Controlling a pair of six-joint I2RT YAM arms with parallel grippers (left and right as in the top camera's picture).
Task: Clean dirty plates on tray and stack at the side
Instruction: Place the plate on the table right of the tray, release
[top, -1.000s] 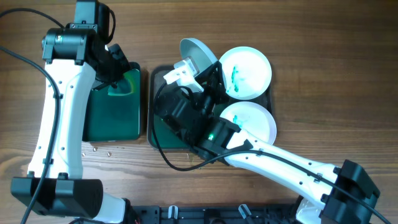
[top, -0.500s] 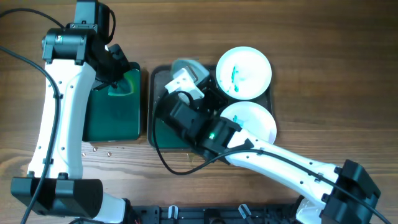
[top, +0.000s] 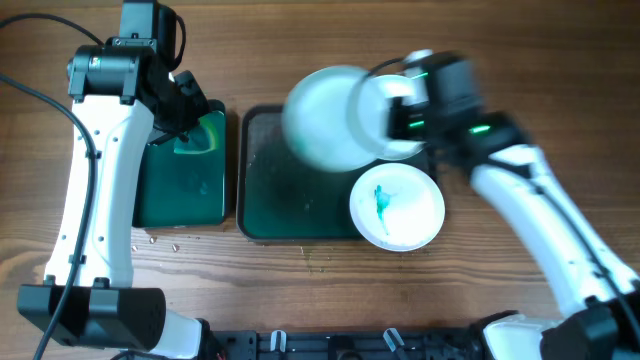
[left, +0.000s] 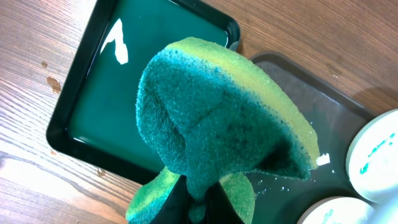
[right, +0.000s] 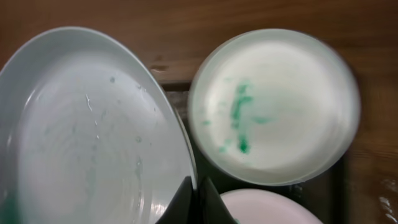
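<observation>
The nearly clean plate goes past the tray in my right gripper next, then down and free, as bare wood lies below and right in the overhead view.
My right gripper is shut on the rim of a white plate with only faint teal traces, held above the back of the dark green tray. A plate with a teal smear lies at the tray's front right. Another teal-smeared plate lies at the back right, mostly hidden under my right gripper in the overhead view. My left gripper is shut on a green and yellow sponge over the smaller tray.
The smaller bright-green tray with black rim lies left of the dark tray. Small water drops lie on the wooden table in front of it. A black cable runs along the far left.
My right arm has swung from over the tray's left half to the right, carrying the plate down and level. The front right plate is uncovered. The left arm has not moved.
</observation>
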